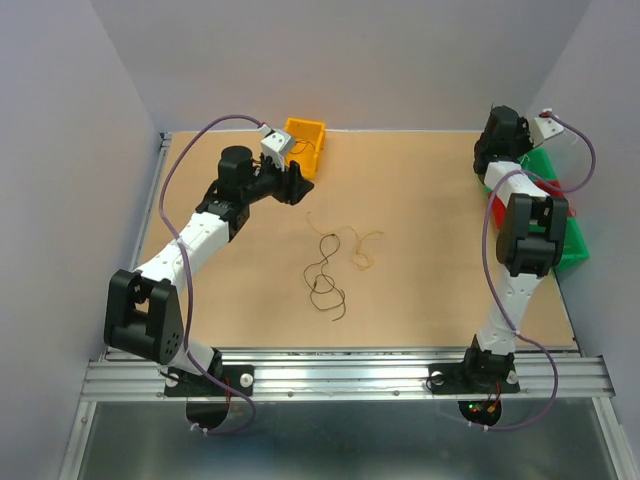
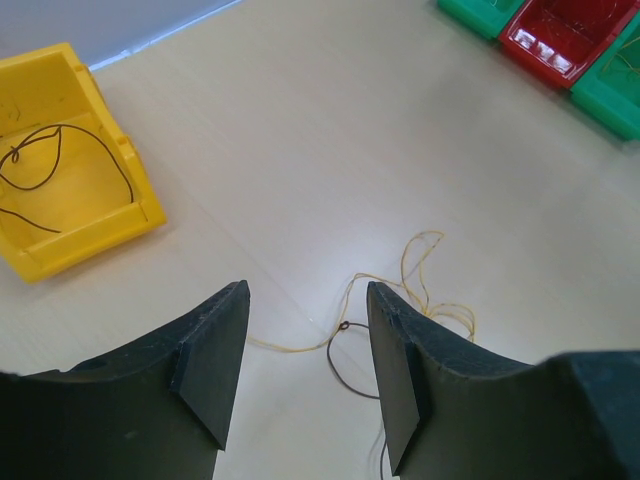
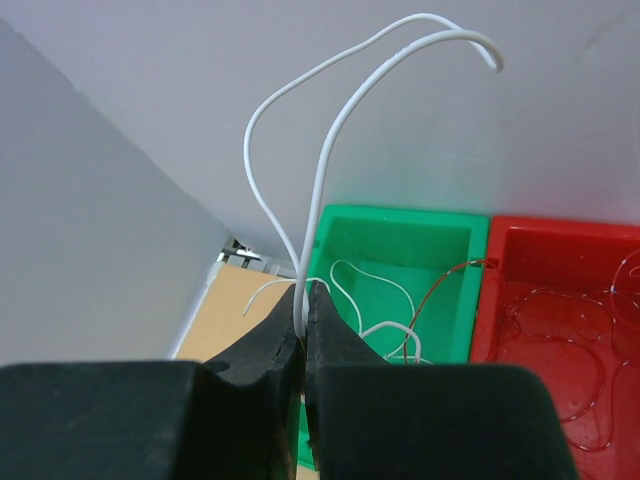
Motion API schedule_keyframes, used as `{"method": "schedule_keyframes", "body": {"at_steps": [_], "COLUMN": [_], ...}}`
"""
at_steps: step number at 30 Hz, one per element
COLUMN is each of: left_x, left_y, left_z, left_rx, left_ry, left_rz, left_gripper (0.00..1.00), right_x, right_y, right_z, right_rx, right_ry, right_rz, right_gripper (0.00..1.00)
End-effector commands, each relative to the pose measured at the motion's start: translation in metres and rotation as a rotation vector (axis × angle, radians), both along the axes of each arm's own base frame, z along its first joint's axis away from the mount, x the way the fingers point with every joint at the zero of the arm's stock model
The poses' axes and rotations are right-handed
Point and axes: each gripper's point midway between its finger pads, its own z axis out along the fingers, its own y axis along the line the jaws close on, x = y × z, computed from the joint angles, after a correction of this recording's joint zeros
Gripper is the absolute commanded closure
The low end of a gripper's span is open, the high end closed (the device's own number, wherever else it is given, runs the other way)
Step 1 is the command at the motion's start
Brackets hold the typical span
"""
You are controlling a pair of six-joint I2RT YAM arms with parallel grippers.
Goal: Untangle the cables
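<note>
The right gripper lowers the white cable over the far green bin (image 1: 537, 164) next and releases it there.
Thin loose cables lie mid-table: a dark brown one (image 1: 322, 277) in loops and a tan-yellow one (image 1: 360, 247) beside it. In the left wrist view the yellow cable (image 2: 420, 268) and a brown loop (image 2: 348, 362) lie on the table just beyond my left gripper (image 2: 305, 335). That gripper is open and empty and hovers above the table near the yellow bin (image 1: 304, 143). My right gripper (image 3: 305, 300) is shut on a white cable (image 3: 322, 170), which arches upward above the green bin (image 3: 440, 240).
The yellow bin (image 2: 120, 205) holds one dark cable (image 2: 55, 165). The green bin has white cable and a reddish wire in it, and the red bin (image 3: 560, 250) next to it holds thin wires. Both stand at the table's right edge (image 1: 555, 200). Walls enclose the table.
</note>
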Motion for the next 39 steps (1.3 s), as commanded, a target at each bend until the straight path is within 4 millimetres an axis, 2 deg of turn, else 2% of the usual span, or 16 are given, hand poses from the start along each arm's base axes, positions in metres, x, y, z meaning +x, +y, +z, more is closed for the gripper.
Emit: {"method": "schedule_keyframes", "body": {"at_steps": [1, 3, 6, 12, 21, 24, 25, 31, 32, 33, 35, 38, 39], "left_x": [-0.002, -0.002, -0.004, -0.007, -0.007, -0.006, -0.005, -0.001, -0.001, 0.0, 0.0, 0.001, 0.001], "left_y": [-0.003, -0.004, -0.006, -0.007, -0.009, -0.009, -0.008, -0.008, -0.009, -0.009, -0.01, -0.01, -0.01], "left_z": [0.034, 0.034, 0.034, 0.035, 0.035, 0.032, 0.032, 0.027, 0.026, 0.025, 0.023, 0.021, 0.021], "left_rx": [-0.024, -0.024, -0.025, -0.027, -0.027, -0.021, -0.02, -0.008, -0.007, -0.006, -0.005, 0.0, 0.0], "left_ry": [-0.102, -0.1, -0.099, -0.097, -0.091, -0.085, -0.086, -0.079, -0.074, -0.074, -0.068, -0.065, -0.065], "left_rz": [-0.019, -0.022, -0.029, -0.038, -0.042, -0.04, -0.039, -0.033, -0.035, -0.04, -0.043, -0.042, -0.042], "left_gripper": [0.39, 0.39, 0.39, 0.39, 0.4, 0.4, 0.4, 0.4, 0.4, 0.4, 0.4, 0.4, 0.4], "right_x": [0.001, -0.003, -0.02, -0.042, -0.049, -0.032, -0.018, 0.027, 0.037, 0.041, 0.048, 0.059, 0.057], "right_y": [-0.009, -0.01, -0.013, -0.011, -0.013, -0.01, -0.007, -0.003, -0.002, -0.002, -0.002, -0.004, -0.012], "right_z": [0.022, 0.019, 0.022, 0.03, 0.019, 0.015, 0.007, -0.032, -0.026, -0.045, -0.053, -0.075, -0.085], "right_rx": [-0.014, -0.012, -0.021, -0.02, -0.014, -0.003, 0.011, 0.068, 0.076, 0.092, 0.121, 0.213, 0.245], "right_ry": [-0.065, -0.06, -0.055, -0.061, -0.048, -0.042, -0.04, -0.009, -0.038, -0.002, -0.026, -0.062, -0.061], "right_rz": [-0.055, -0.074, -0.147, -0.166, -0.188, -0.119, -0.073, 0.01, 0.026, 0.028, 0.043, 0.103, 0.106], "right_gripper": [0.99, 0.99, 1.0, 1.0, 0.99, 0.99, 0.99, 0.99, 0.99, 0.99, 0.99, 0.99, 0.99]}}
